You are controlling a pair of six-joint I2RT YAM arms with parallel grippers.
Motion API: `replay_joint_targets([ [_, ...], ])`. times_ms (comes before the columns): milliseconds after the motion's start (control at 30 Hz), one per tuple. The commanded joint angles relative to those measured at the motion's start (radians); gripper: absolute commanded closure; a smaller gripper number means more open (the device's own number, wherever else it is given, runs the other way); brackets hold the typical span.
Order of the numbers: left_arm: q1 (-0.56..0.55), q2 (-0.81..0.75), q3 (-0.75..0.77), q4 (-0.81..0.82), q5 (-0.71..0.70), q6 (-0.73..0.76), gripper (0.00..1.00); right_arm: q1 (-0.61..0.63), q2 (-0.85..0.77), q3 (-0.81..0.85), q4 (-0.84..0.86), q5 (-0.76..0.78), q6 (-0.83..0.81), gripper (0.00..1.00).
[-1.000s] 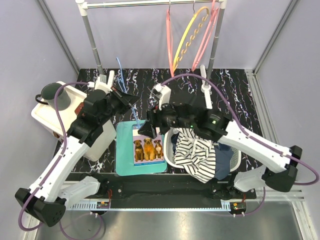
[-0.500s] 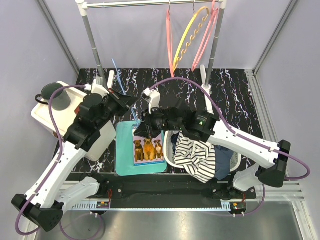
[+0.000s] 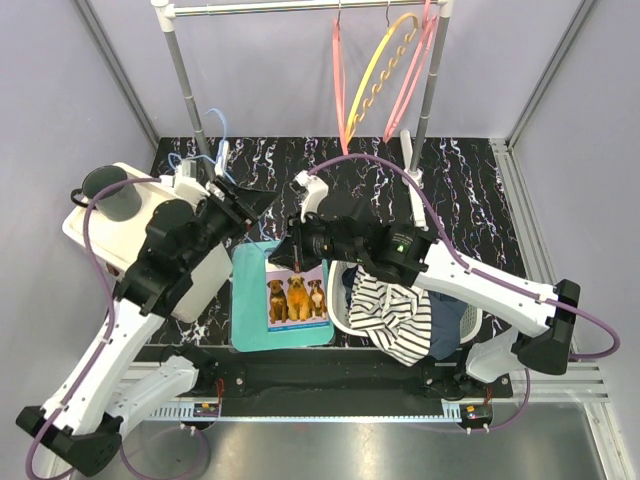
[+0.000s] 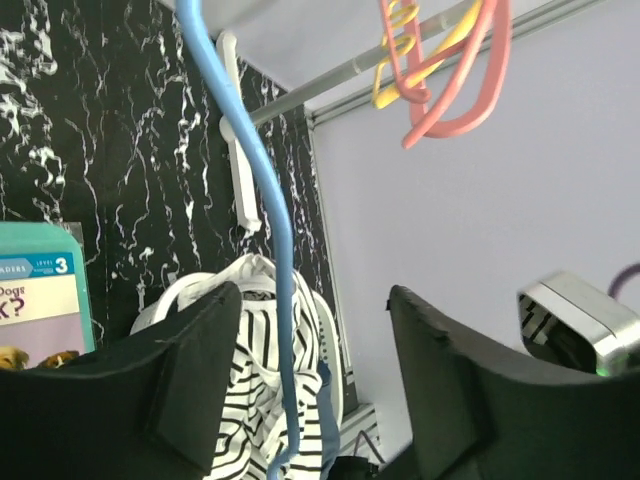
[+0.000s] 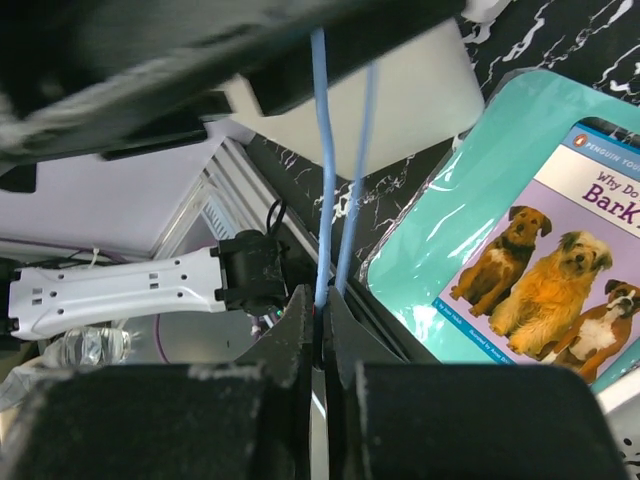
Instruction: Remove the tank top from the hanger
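With the tank top off, the blue hanger (image 3: pixel 273 238) in my right gripper goes outward to the rack next, its hook over the bar before the gripper opens.
The striped tank top (image 3: pixel 390 305) lies heaped in the white basket (image 3: pixel 340 300), off the hanger; the left wrist view shows the tank top (image 4: pixel 250 385) there too. The blue hanger (image 3: pixel 273 238) is bare. My right gripper (image 3: pixel 288 255) is shut on its lower end, and in the right wrist view the gripper (image 5: pixel 322 312) pinches the hanger's wire (image 5: pixel 322 150). My left gripper (image 3: pixel 250 203) is open, and the hanger (image 4: pixel 270 200) passes loosely between its fingers (image 4: pixel 190 370) without being touched.
A purple dog book (image 3: pixel 297 295) lies on a teal board between the arms. A white bin (image 3: pixel 95 240) with a grey cup (image 3: pixel 105 190) stands at the left. Pink and yellow hangers (image 3: pixel 385 70) hang on the rack at the back.
My left gripper has opened and let go of the blue hanger. My right gripper has shut on the hanger's lower end. The hanger's upper part has swung left.
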Motion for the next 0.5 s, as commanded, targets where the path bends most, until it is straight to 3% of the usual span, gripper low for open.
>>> replay_joint_targets([
  [0,-0.002,-0.092,0.001,0.035,-0.062,0.057,0.27,0.005,-0.058,0.001,0.073,0.089,0.016,1.00],
  [233,-0.002,-0.215,0.032,-0.035,-0.137,0.146,0.20,-0.010,-0.047,0.048,0.018,0.205,-0.026,1.00],
  [467,-0.002,-0.356,0.031,-0.052,-0.052,0.220,0.19,-0.146,0.020,0.183,-0.017,0.242,-0.124,1.00],
])
